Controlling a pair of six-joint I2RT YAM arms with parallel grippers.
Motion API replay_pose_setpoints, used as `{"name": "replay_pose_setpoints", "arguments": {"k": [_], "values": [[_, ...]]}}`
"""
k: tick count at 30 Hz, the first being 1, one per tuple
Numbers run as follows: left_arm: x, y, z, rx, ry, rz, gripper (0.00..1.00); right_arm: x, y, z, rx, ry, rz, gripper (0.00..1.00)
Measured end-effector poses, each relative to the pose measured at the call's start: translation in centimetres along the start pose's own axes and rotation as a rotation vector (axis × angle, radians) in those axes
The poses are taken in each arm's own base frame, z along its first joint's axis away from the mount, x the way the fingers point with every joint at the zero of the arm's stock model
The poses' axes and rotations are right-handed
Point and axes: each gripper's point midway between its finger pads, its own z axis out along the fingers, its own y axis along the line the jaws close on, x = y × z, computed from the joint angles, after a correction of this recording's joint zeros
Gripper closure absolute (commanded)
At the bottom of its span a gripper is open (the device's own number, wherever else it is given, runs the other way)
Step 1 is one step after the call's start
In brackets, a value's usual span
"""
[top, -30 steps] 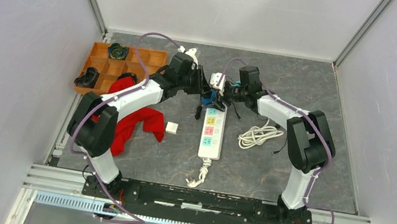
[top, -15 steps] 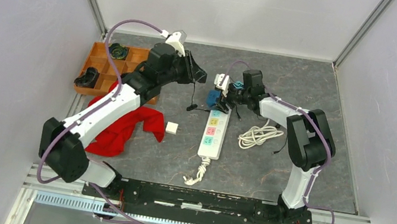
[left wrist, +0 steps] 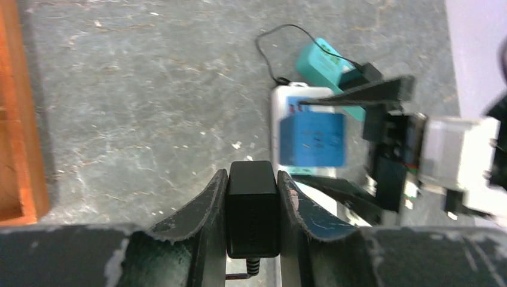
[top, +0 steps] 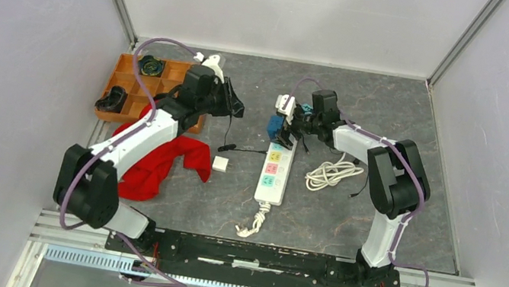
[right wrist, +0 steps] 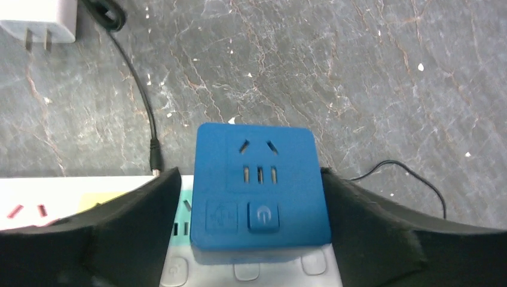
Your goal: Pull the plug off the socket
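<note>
The bare tabletop (top: 238, 122) (left wrist: 176, 146) beside the orange tray lies below the robot's left gripper, so next the gripper will move down to it and release the plug, which is already clear of the socket.
My left gripper (top: 236, 107) is shut on a small black plug (left wrist: 253, 206), held between both fingers and clear of the socket. Its thin black cable (top: 228, 135) hangs to the table. The socket is a blue cube adapter (top: 273, 126) sitting on the far end of a white power strip (top: 271, 173). It also shows in the left wrist view (left wrist: 312, 139). My right gripper (right wrist: 251, 179) opens round the blue adapter (right wrist: 257, 185), one finger (right wrist: 365, 209) touching its side.
A red cloth (top: 164, 160) and an orange compartment tray (top: 130, 81) lie at the left. A white charger cube (top: 220, 163) sits beside the strip. A coiled white cable (top: 331, 173) lies at the right. A teal block (left wrist: 326, 60) is behind the strip.
My left gripper has drawn the black plug out of the blue adapter and moved left and back with it. The right gripper stays on the adapter; the strip has shifted slightly.
</note>
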Motion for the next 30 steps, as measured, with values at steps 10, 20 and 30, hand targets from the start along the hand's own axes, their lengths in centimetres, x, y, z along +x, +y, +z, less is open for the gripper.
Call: {"name": "replay_pose_setpoints", "arguments": {"k": [10,20,30], "values": [[3.6,7.1,5.9,-0.080,0.160,-0.079,0.98,-1.9,-0.5,-2.4,0.027,-0.050,0.034,0.02],[4.8,8.6,7.1,-0.054,0.217,-0.118,0.89,-9.5,0.5,-8.5,0.022,-0.170,0.035,0.02],[3.2,8.1,7.4,-0.039,0.245,-0.031,0.68,-8.2,8.4,-13.5,-0.005,-0.148,0.053,0.02]]}}
